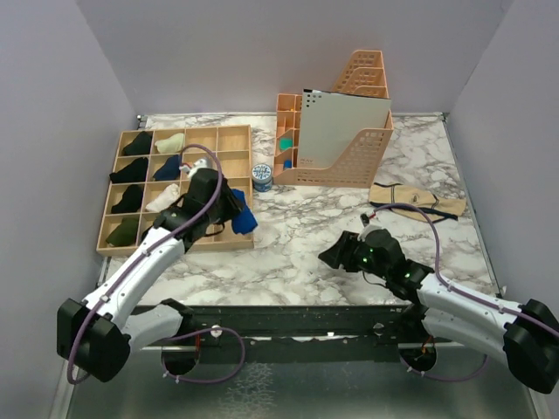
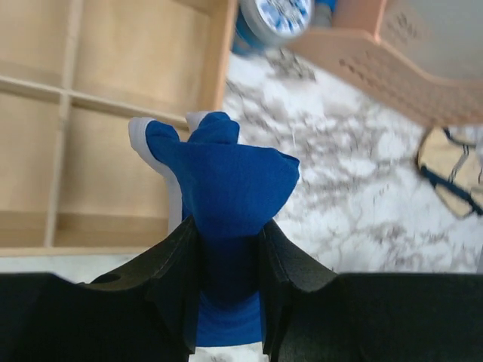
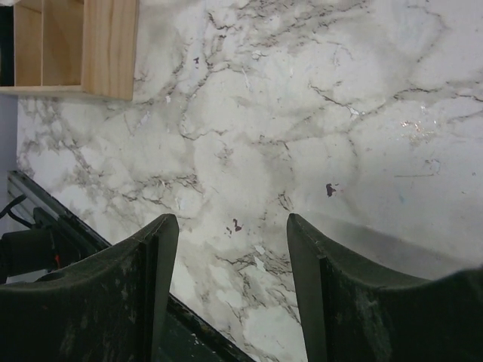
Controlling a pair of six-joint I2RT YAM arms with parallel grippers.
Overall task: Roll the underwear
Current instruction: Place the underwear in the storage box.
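Observation:
The section of the wooden organizer in the near row, second from the tin's side, is empty. So my left gripper will go to the left in the top view next, down into it, and let go.
A rolled blue underwear (image 1: pixel 244 219) (image 2: pixel 226 177) with a white band hangs in my left gripper (image 1: pixel 233 212) (image 2: pixel 229 230), which is shut on it. It is held just above the right edge of the wooden organizer (image 1: pixel 183 129) (image 2: pixel 217 68), over its near right compartments. A flat beige underwear with dark trim (image 1: pixel 417 199) (image 2: pixel 451 175) lies on the marble at the right. My right gripper (image 1: pixel 335 254) (image 3: pixel 230 222) is open over bare marble near the front middle, with nothing between its fingers.
Rolled dark and pale garments fill several left compartments of the organizer. A blue-and-white round tin (image 1: pixel 261 175) (image 2: pixel 278 15) and peach file holders (image 1: pixel 349 148) stand at the back. A corner of the organizer (image 3: pixel 109 45) shows in the right wrist view. A metal rail (image 1: pixel 288 319) runs along the near edge.

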